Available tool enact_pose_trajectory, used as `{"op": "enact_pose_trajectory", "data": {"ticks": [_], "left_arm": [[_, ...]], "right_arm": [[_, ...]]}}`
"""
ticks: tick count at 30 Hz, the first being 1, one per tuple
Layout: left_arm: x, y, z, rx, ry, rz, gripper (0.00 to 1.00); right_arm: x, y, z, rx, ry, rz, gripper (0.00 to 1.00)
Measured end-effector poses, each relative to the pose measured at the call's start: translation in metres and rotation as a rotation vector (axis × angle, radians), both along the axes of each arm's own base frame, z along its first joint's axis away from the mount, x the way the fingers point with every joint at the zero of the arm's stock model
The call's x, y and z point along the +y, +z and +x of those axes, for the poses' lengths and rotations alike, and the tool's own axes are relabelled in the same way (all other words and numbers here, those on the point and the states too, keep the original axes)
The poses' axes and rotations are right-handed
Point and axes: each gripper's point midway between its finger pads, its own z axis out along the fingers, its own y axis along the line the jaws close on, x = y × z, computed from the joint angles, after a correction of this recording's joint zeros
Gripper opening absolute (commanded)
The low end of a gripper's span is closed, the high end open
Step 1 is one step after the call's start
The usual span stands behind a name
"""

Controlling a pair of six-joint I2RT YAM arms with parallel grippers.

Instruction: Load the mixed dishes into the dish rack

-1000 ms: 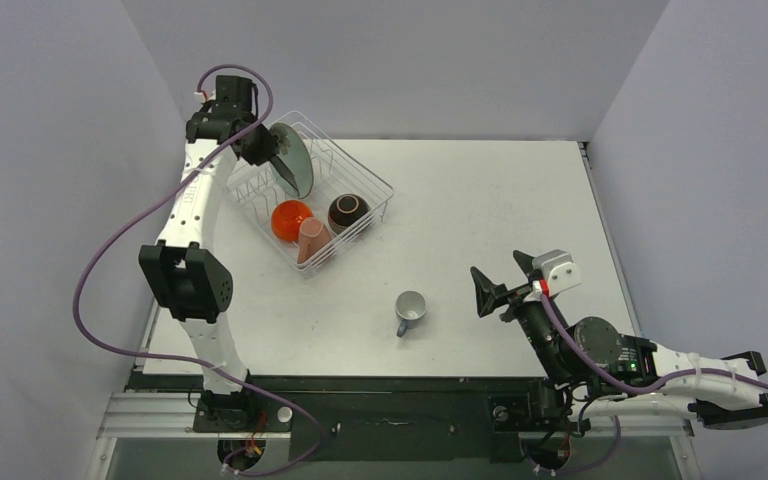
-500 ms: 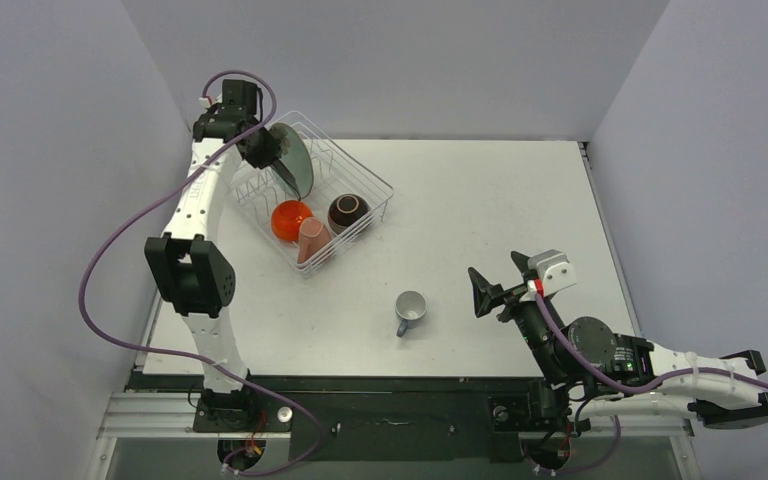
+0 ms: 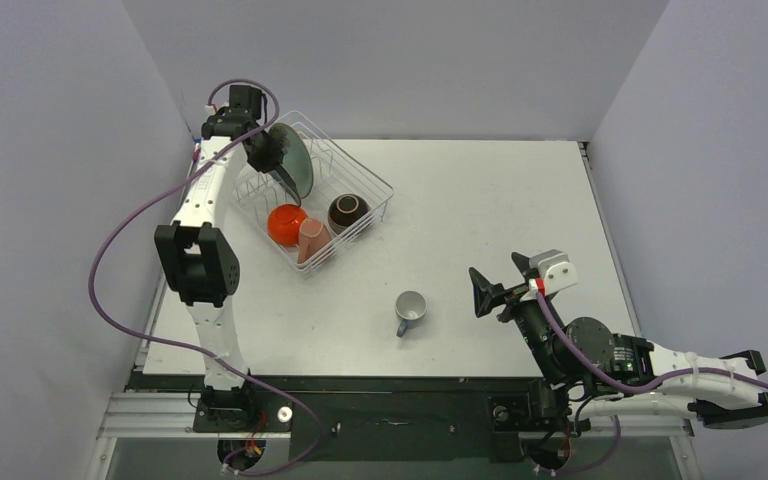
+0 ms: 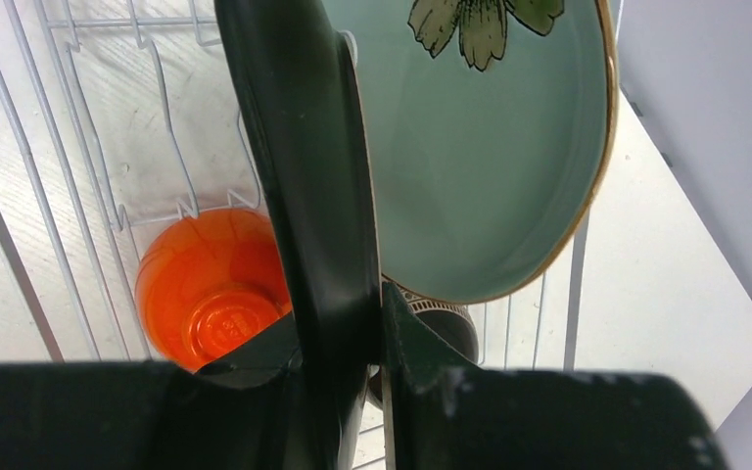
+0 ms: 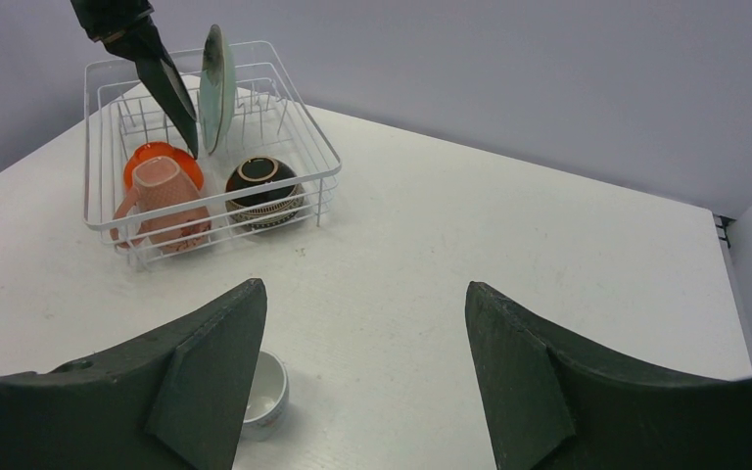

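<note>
The dark-teal plate (image 4: 304,147) already hangs upright over the rack. My left gripper needs to move down and slightly outward next, beside the flower plate, and then let go of the dark-teal plate.
My left gripper (image 3: 263,150) is shut on the dark-teal plate (image 4: 304,147) and holds it upright, edge-on, over the back of the white wire dish rack (image 3: 376,186). The pale-teal flower plate (image 4: 480,157) stands in the rack just beside it. The orange-red bowl (image 3: 286,223), the brown bowl (image 3: 348,212) and the pink mug (image 3: 312,240) lie in the rack's front part. The grey-blue mug (image 3: 409,312) stands on the table. My right gripper (image 3: 501,288) is open and empty, to the right of the mug, which shows by its left finger in the right wrist view (image 5: 259,392).
The rack sits at the table's back left, close to the left wall (image 3: 50,200). The table's right edge (image 3: 600,230) meets the right wall. The left arm's purple cable (image 3: 110,260) loops out to the left of the arm.
My left arm has shifted slightly right and toward the rack with the dark-teal plate still in its grip. My right gripper has barely moved.
</note>
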Motion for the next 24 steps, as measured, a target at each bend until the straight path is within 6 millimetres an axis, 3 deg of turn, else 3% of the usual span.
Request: {"op": "enact_pose_trajectory", "data": {"ticks": [6,11,14,24], "left_arm": [[0.007,-0.015,0.011,0.024,0.015,0.002,0.02],[0.009,-0.025,0.021,0.033,0.017,-0.006,0.20],[0.008,-0.024,0.021,0.031,0.012,-0.011,0.30],[0.003,-0.015,0.032,-0.023,-0.005,-0.033,0.57]], "right_arm": [[0.000,0.000,0.000,0.003,-0.002,0.005,0.70],[0.000,-0.001,0.000,0.007,-0.003,0.011,0.70],[-0.009,-0.004,0.009,0.010,-0.067,0.003,0.70],[0.005,-0.009,0.001,0.012,-0.013,-0.020,0.70]]}}
